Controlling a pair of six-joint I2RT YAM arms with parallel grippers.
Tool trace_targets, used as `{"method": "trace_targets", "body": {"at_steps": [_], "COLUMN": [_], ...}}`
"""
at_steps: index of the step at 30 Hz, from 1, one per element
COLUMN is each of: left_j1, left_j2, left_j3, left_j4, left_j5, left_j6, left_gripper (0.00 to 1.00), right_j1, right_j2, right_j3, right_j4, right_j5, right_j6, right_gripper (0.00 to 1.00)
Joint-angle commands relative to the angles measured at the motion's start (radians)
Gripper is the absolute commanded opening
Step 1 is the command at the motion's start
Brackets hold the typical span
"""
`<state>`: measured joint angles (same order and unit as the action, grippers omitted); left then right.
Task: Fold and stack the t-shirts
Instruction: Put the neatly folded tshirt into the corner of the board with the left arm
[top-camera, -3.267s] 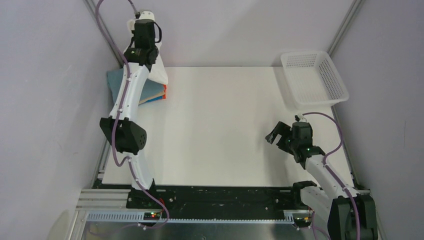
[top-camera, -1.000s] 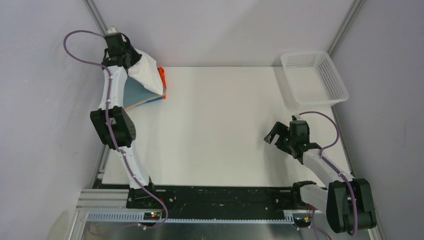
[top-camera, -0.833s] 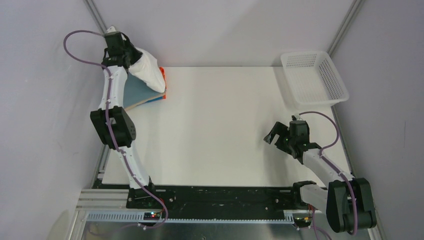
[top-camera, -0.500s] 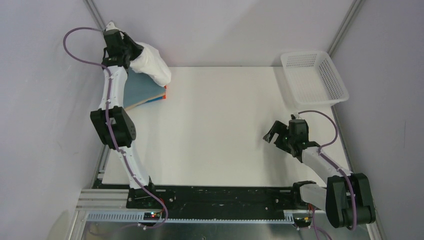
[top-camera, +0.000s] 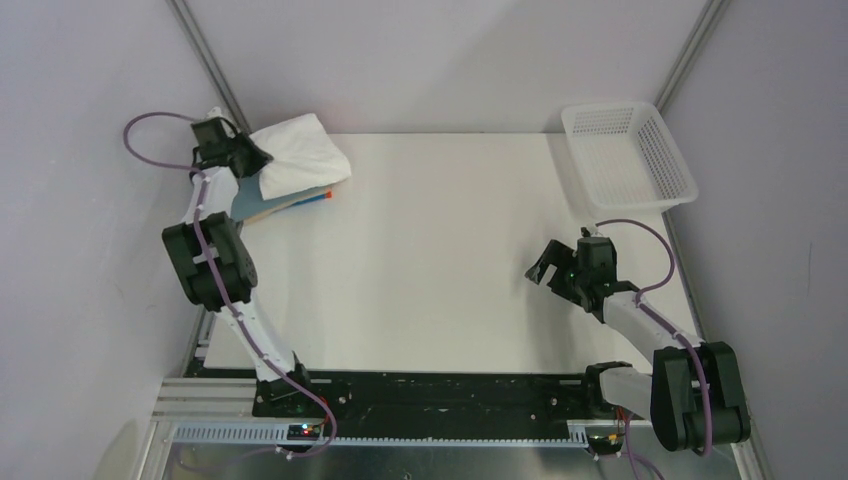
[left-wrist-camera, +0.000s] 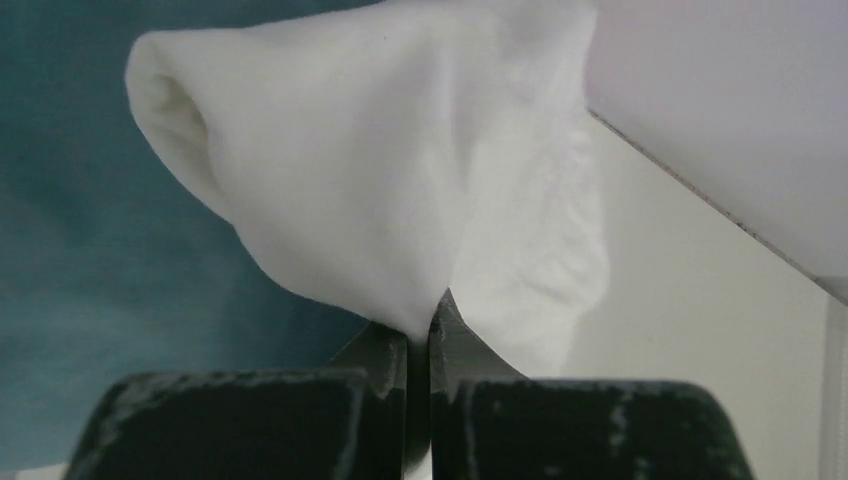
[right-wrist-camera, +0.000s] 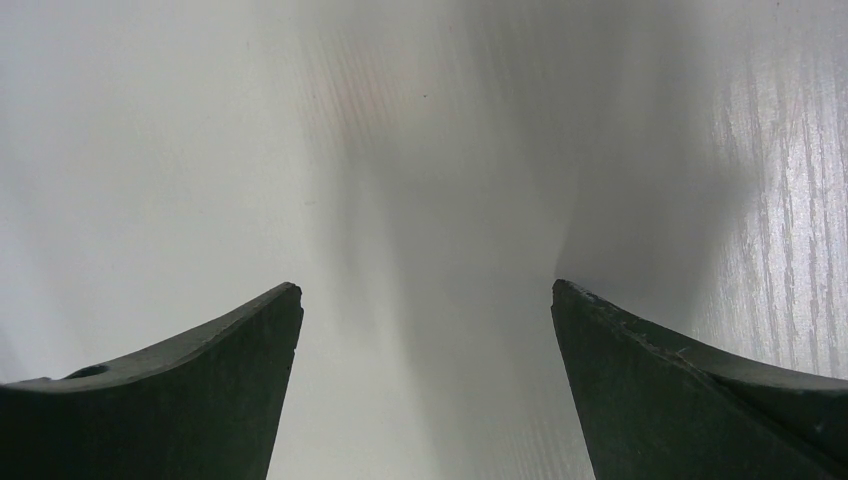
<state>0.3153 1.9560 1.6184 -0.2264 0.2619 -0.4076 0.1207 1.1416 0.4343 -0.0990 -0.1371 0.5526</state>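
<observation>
The left gripper draws the white t-shirt's edge to the left in the top view and slightly back next, since the blue-grey t-shirt (top-camera: 246, 198) shows uncovered beside it.
A stack of folded t-shirts lies at the table's far left corner. The white t-shirt (top-camera: 298, 155) lies folded on top of it. Below it show a dusty blue-grey t-shirt (top-camera: 246, 198) and thin bright blue and orange edges (top-camera: 316, 196). My left gripper (top-camera: 250, 158) is shut on the white t-shirt's left edge, low over the stack. In the left wrist view the white t-shirt (left-wrist-camera: 380, 190) is pinched between the shut fingers (left-wrist-camera: 418, 330), over the blue-grey t-shirt (left-wrist-camera: 90, 250). My right gripper (top-camera: 547, 268) is open and empty above the bare table (right-wrist-camera: 420, 150).
A white mesh basket (top-camera: 628, 157) stands at the table's far right corner, with nothing seen inside. Metal frame posts (top-camera: 205, 58) rise behind the stack. The white table (top-camera: 440, 250) stretches between the two arms.
My left gripper has lowered and swung left, laying the hanging white t-shirt flat onto the stack. My right gripper has barely moved.
</observation>
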Motion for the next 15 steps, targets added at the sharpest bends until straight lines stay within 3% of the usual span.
{"method": "trace_targets", "body": {"at_steps": [1, 10, 15], "left_j1": [0.082, 0.113, 0.122], "left_j2": [-0.071, 0.042, 0.055], "left_j3": [-0.010, 0.086, 0.100], "left_j4": [0.040, -0.069, -0.108], "left_j5": [0.130, 0.100, -0.109], "left_j6": [0.086, 0.159, 0.174], "left_gripper": [0.00, 0.00, 0.00], "right_j1": [0.005, 0.008, 0.008], "right_j2": [0.006, 0.021, 0.026], "right_j3": [0.027, 0.035, 0.035], "right_j4": [-0.005, -0.015, -0.018], "right_j5": [0.010, 0.016, 0.029], "right_j6": [-0.006, -0.010, -0.011], "right_gripper": [0.99, 0.99, 1.00]}}
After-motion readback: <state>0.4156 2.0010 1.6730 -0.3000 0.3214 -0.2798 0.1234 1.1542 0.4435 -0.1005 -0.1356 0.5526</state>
